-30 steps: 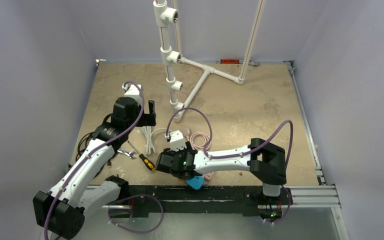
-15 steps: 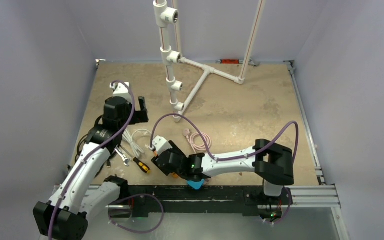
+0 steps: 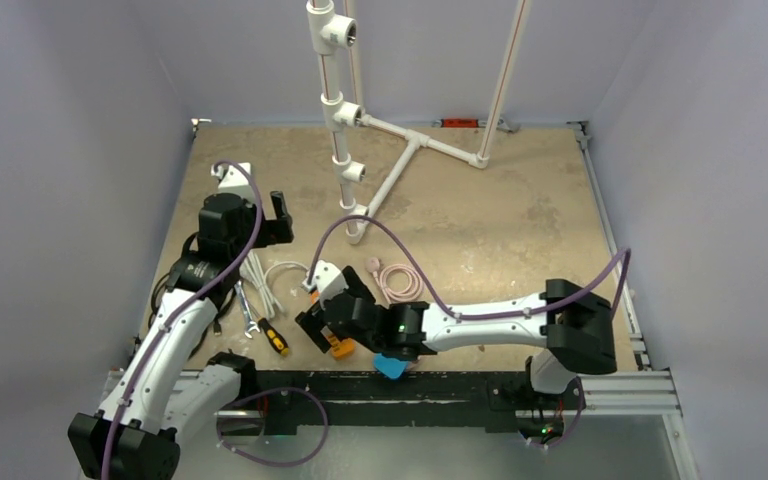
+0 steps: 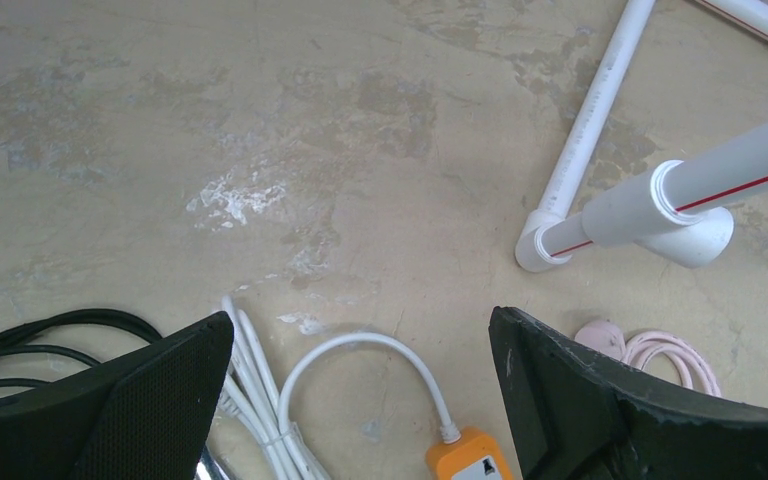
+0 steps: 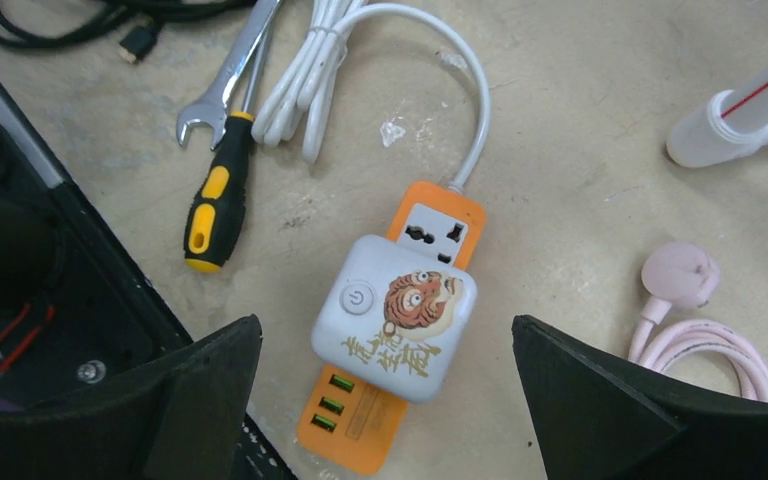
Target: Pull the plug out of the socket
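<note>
My right gripper needs to move down and back around the socket strip's USB end (image 5: 353,419), because that end is below and back of my gripper and the plug leaves it bare.
The orange socket strip (image 5: 438,225) lies flat on the table, its white lead (image 5: 465,100) curling away. A pale square plug (image 5: 395,318) with a tiger picture sits plugged on the strip's middle. My right gripper (image 5: 385,325) hangs open above it, one finger on each side, touching nothing. From above, the right gripper (image 3: 325,322) covers most of the strip, and only an orange end (image 3: 340,347) shows. My left gripper (image 3: 282,215) is open and empty, farther back on the left. Its wrist view shows the strip's lead end (image 4: 468,457) below open fingers.
A yellow-and-black screwdriver (image 5: 210,210) and a wrench (image 5: 225,85) lie left of the strip, beside a bundled white cable (image 5: 300,90). A coiled pink cable (image 5: 690,320) is to its right. A white pipe frame (image 3: 345,150) stands behind. Black rail (image 3: 440,385) at near edge.
My right gripper has risen above the strip and its jaws have spread wide. The left arm has drawn back to the left, away from the strip.
</note>
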Controlling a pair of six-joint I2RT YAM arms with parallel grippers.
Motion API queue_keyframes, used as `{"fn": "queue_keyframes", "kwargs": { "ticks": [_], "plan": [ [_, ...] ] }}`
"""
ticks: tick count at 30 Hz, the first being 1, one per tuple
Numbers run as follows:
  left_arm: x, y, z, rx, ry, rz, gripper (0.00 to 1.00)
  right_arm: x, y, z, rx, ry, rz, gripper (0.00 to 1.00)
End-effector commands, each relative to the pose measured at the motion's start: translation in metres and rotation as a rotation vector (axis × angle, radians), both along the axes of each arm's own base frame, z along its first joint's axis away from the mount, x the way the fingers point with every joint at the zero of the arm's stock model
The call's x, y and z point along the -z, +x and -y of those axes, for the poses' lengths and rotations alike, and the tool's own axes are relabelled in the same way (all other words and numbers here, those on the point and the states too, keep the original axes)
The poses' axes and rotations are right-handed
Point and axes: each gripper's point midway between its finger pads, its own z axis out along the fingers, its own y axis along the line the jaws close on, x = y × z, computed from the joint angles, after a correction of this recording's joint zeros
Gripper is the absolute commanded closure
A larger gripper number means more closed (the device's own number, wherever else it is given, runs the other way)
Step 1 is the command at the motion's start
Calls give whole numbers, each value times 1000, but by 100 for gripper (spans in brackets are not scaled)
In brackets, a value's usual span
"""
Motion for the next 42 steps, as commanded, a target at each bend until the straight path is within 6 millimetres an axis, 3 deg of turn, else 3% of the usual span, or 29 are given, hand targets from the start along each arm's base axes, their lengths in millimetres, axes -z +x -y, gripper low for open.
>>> {"fn": "queue_keyframes", "kwargs": {
  "ticks": [1,5,13,19,21,27,35,42],
  "plan": [
    [-4,5,6,32,-21,26,1,-26,3,19,129,102,-46,1],
    [1,8,12,57,-32,9,1,-26,1,37,279,115,-137,1],
    [4,13,17,75,-37,-15,3,-2,-21,43,381,121,-151,1],
    [7,12,10,43,-19,-15,3,22,-34,35,333,172,-199,2],
    [12,11,7,26,-8,-31,3,27,-35,34,305,187,-193,6],
    [23,14,14,59,-20,-68,3,40,-40,23,223,218,-182,12],
    [28,10,11,44,-12,-79,3,64,-30,11,230,214,-115,16],
    [35,11,7,29,6,-106,3,78,-21,27,302,211,-81,24]
  ]
}}
